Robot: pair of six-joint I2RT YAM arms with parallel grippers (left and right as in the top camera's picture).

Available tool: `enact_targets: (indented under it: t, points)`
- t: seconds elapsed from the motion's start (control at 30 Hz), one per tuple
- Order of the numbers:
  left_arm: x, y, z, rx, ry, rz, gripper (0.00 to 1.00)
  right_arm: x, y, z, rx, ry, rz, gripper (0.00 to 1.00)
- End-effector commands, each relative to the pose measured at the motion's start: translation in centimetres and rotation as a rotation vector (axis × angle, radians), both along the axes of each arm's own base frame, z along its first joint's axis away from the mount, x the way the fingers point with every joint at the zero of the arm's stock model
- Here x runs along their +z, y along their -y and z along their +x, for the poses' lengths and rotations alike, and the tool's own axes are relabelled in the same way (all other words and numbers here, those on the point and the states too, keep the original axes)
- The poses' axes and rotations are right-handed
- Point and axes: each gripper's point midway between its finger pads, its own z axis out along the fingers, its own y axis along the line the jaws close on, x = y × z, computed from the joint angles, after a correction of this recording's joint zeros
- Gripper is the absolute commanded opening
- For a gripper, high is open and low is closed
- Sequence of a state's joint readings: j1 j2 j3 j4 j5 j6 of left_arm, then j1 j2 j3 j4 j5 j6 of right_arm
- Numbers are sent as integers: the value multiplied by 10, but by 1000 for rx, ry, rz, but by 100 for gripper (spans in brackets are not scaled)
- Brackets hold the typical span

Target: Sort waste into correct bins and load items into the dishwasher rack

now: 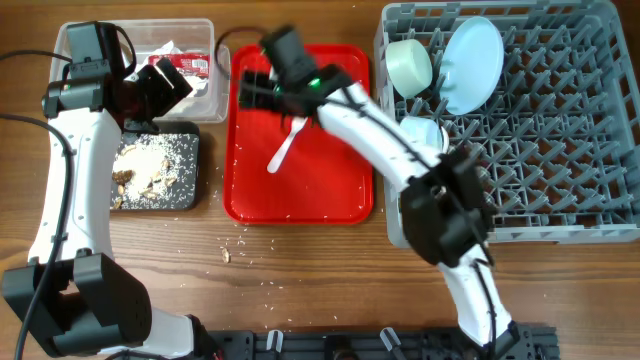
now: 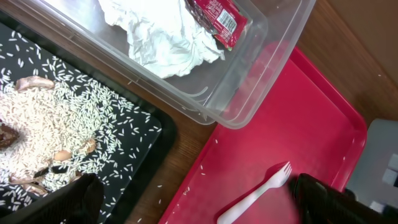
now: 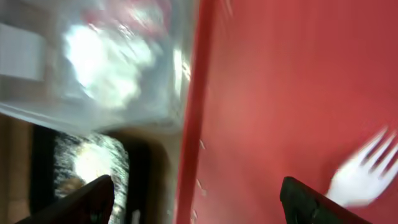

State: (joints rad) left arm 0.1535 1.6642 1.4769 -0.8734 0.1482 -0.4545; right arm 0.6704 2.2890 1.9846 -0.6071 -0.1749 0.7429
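Observation:
My right gripper is above the fork, which lies toward the right in the wrist view, so next it will move to that side and down onto the fork's head (image 1: 296, 127) (image 3: 356, 185).
A white fork (image 1: 284, 146) lies on the red serving tray (image 1: 340, 190). My right gripper (image 1: 255, 90) is open and empty over the tray's far left corner; its blurred wrist view (image 3: 199, 202) shows the fork (image 3: 364, 174) to the right. My left gripper (image 1: 165, 85) is open and empty above the clear tub (image 1: 205, 30), which holds the napkin (image 2: 161, 37) and red packet (image 2: 217, 15). The black tray (image 1: 190, 195) holds food scraps (image 2: 56, 143). The rack (image 1: 560, 190) holds a plate (image 1: 472, 65), a pale cup (image 1: 408, 65) and a bowl (image 1: 425, 135). The spoon is out of view.
Loose crumbs (image 1: 235, 245) lie on the wooden table in front of the red tray. In the left wrist view the open fingers (image 2: 199, 208) straddle the gap between the black tray (image 2: 149, 155) and the fork (image 2: 255, 199).

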Motion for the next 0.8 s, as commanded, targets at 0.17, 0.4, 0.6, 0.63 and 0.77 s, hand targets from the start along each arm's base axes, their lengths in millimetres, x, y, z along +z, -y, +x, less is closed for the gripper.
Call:
enact_targets:
  t: [0.17,0.4,0.6,0.63,0.77]
  points:
    - [5,0,3,-4,14,-4,100,-53,77,1,-564,-150,-221,100]
    - [5,0,3,-4,14,-4,100,-89,65,6,-561,-186,-197,100]
    - [5,0,3,-4,14,-4,100,-116,50,7,-596,-249,-122,94]
    - [5,0,3,-4,14,-4,100,-118,50,7,-594,-255,-123,92]
    - [5,0,3,-4,14,-4,100,-119,49,5,-589,-258,-128,77]
